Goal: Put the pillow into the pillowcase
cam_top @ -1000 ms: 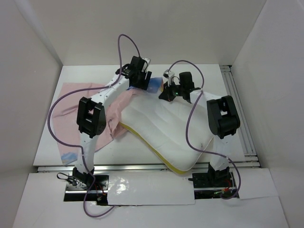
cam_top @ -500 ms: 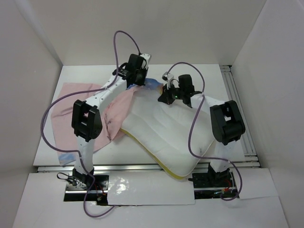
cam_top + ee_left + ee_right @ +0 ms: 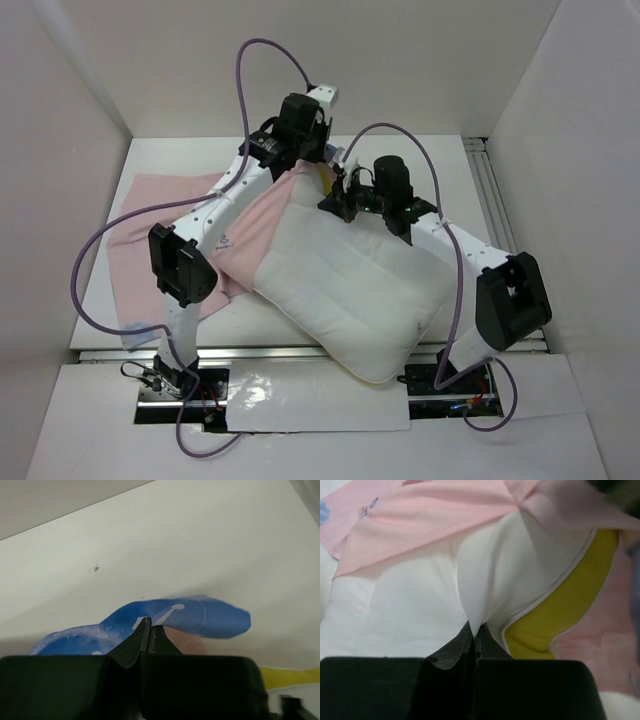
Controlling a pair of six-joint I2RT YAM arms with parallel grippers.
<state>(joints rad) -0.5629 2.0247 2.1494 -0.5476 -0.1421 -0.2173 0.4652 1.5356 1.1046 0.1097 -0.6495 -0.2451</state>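
The pillow's corner is uncovered, so my left gripper should next pull the blue edge to the right in the top view past the yellow strip and then let go of the edge.
The white pillow lies slanted across the middle of the table. Its far corner shows a yellow strip. The pillowcase spreads pink side up on the left, and its far right end drapes over the pillow's far-left corner. My left gripper is raised at that corner, shut on the pillowcase's blue edge, which folds over the fingertips. My right gripper sits just beside it, shut on a pinch of the pillow's white cloth next to the yellow strip.
A metal rail runs along the table's right side and another along the front edge. White walls close in the left, back and right. Purple cables loop above both arms.
My left gripper has shut on the pillowcase edge and lifted it back and right. The right arm has risen, lifting the pillow's far corner under the pink cloth.
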